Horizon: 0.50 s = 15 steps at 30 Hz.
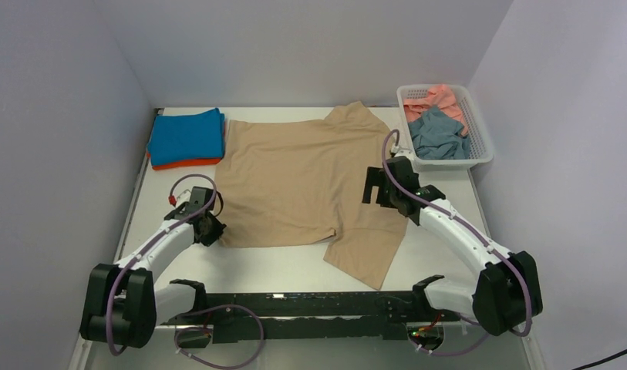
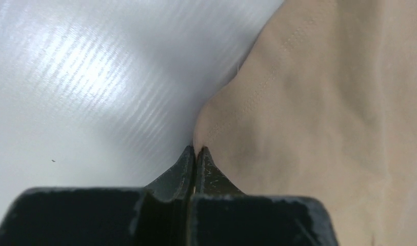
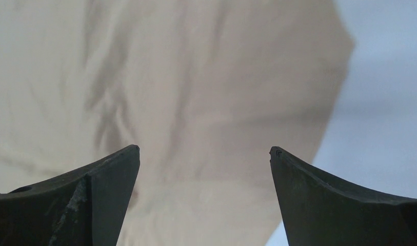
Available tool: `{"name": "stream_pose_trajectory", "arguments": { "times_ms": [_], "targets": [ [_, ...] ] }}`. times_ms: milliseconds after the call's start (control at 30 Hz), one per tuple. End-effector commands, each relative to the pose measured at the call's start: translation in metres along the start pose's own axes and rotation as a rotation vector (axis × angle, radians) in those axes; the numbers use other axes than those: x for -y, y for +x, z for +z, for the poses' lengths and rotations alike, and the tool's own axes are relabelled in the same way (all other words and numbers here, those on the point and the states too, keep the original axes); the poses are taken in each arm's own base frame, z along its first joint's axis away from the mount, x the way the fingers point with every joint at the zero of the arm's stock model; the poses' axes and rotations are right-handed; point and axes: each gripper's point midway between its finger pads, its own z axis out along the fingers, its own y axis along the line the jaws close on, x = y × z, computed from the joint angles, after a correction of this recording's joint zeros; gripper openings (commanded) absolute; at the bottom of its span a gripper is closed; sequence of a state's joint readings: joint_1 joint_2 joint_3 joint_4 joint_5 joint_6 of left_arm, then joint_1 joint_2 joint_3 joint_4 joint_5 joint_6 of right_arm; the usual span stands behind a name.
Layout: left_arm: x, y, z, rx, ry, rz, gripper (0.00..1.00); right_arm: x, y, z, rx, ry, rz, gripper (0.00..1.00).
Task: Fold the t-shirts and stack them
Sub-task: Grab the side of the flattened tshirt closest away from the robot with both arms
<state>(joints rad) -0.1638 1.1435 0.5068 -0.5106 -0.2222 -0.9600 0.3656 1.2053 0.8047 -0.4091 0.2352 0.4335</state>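
Note:
My right gripper will next move back and down to the end of the near sleeve, then close there.
A tan-beige t-shirt lies spread flat on the table. My left gripper is shut on its near-left hem corner; in the left wrist view the cloth bunches up at the closed tips. My right gripper is open above the shirt's right side, near the sleeve, holding nothing; the right wrist view shows tan cloth between the spread fingers. A folded bright blue shirt lies on a folded orange shirt at the back left. A salmon pink shirt and a dusty grey-blue shirt lie crumpled in the basket.
The white lattice basket stands at the back right, just beyond my right gripper. Grey walls close in on the left, back and right. Bare white table shows between the shirt and the arm bases.

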Motion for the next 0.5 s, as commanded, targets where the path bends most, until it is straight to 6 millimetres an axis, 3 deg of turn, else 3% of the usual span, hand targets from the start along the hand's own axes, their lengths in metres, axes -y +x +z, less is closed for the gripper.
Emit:
{"name": "stream_pose_trajectory", "arguments": {
  "times_ms": [0, 100, 300, 400, 467],
  "targets": [
    [-0.016, -0.007, 0.000, 0.018, -0.063, 0.014, 0.00, -0.033, 0.051, -0.031, -0.172, -0.123, -0.067, 0.98],
    [-0.018, -0.008, -0.006, 0.028, -0.053, -0.010, 0.00, -0.045, 0.103, -0.054, -0.326, -0.143, -0.148, 0.96],
    [-0.018, -0.006, -0.009, 0.032, -0.013, -0.022, 0.00, -0.043, 0.190, -0.090, -0.579, -0.114, -0.234, 0.91],
    [-0.019, -0.006, -0.010, 0.036, -0.016, -0.023, 0.00, -0.036, 0.213, -0.091, -0.621, -0.067, -0.226, 0.84],
    [-0.019, -0.006, -0.010, 0.038, -0.018, -0.019, 0.00, -0.032, 0.217, -0.086, -0.613, -0.037, -0.202, 0.77]
  ]
}}
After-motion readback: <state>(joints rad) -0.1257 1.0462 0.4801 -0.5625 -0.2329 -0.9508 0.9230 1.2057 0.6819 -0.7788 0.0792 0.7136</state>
